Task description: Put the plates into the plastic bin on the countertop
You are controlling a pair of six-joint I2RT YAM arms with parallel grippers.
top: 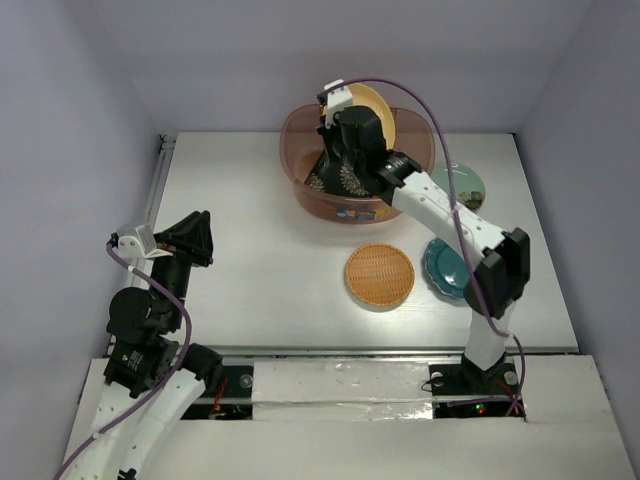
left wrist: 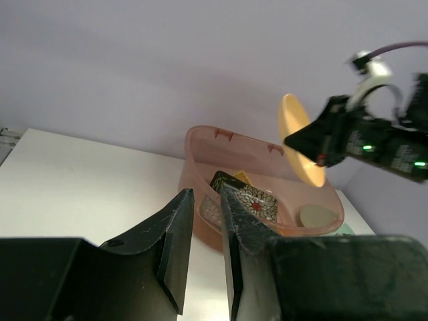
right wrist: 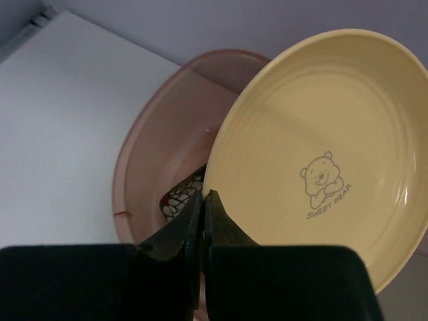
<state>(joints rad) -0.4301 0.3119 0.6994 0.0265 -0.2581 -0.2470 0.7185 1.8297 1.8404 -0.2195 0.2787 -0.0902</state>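
Note:
The right gripper lowers toward the black square floral plate [top: 338, 180] in the bin [top: 290, 160] next, before the release, since the yellow plate still hangs above the bin's rim.
My right gripper [top: 336, 122] is shut on the rim of the yellow round plate [top: 376, 106] and holds it tilted on edge above the plastic bin [top: 290, 160]. The right wrist view shows the jaws pinching the plate [right wrist: 321, 147], which bears a bear drawing, over the bin [right wrist: 144, 154]. The black square floral plate [top: 338, 180] leans inside the bin, with an orange piece beside it [left wrist: 241, 177]. The orange ribbed plate [top: 380, 273], the teal scalloped plate [top: 445, 268] and the pale green plate [top: 462, 185] lie on the countertop [top: 250, 230]. My left gripper [top: 196, 236] is shut and empty, far left of the bin.
Grey walls close in the table on the left, back and right. The right arm's elbow [top: 500, 268] hangs over the teal plate. A purple cable [top: 430, 110] arches over the bin's right side.

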